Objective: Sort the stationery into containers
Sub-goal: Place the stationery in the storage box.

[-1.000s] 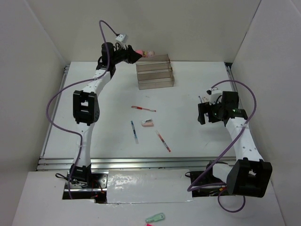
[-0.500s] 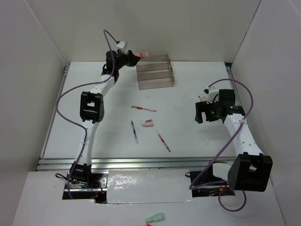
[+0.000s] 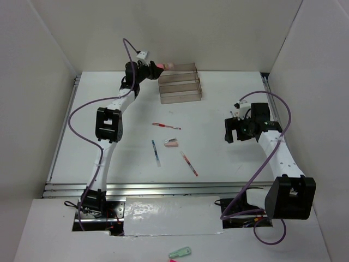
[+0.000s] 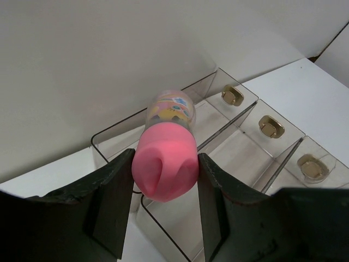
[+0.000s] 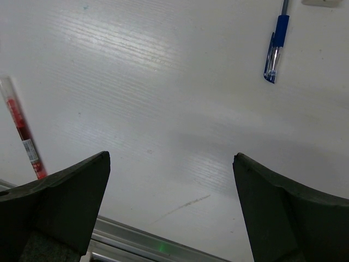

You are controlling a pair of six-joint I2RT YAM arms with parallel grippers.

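I will move my right gripper across next, lower it and close it with its fingers on both sides of the near red pen's body [image 3: 190,165] [image 5: 23,130]. The pen's body lies clear below the gripper, to its left in the top view.
My left gripper [image 3: 159,66] is shut on a small clear bottle with a pink cap [image 3: 167,65], held in the air at the back left corner of the smoky clear organiser [image 3: 181,99]. In the left wrist view the bottle's pink cap [image 4: 165,164] sits between the fingers, over the organiser's tallest back compartment [image 4: 226,124]. On the table lie a red pen [image 3: 166,126], a blue pen [image 3: 156,152], a small pink-and-white item [image 3: 171,143] and a second red pen [image 3: 189,163]. My right gripper [image 3: 231,131] is open and empty, above bare table right of them. Its wrist view shows the gripper [image 5: 172,180], a blue pen [image 5: 275,46] and a red pen [image 5: 22,131].
Each organiser compartment has a small brass-coloured fitting at its end [image 4: 270,126]. A pale green clip-like item [image 3: 180,252] lies on the near shelf in front of the arm bases. White walls close in the table on the left, back and right.
My left gripper has moved down and slightly to the front with the bottle, towards the organiser. My right gripper has shifted a little to the left.
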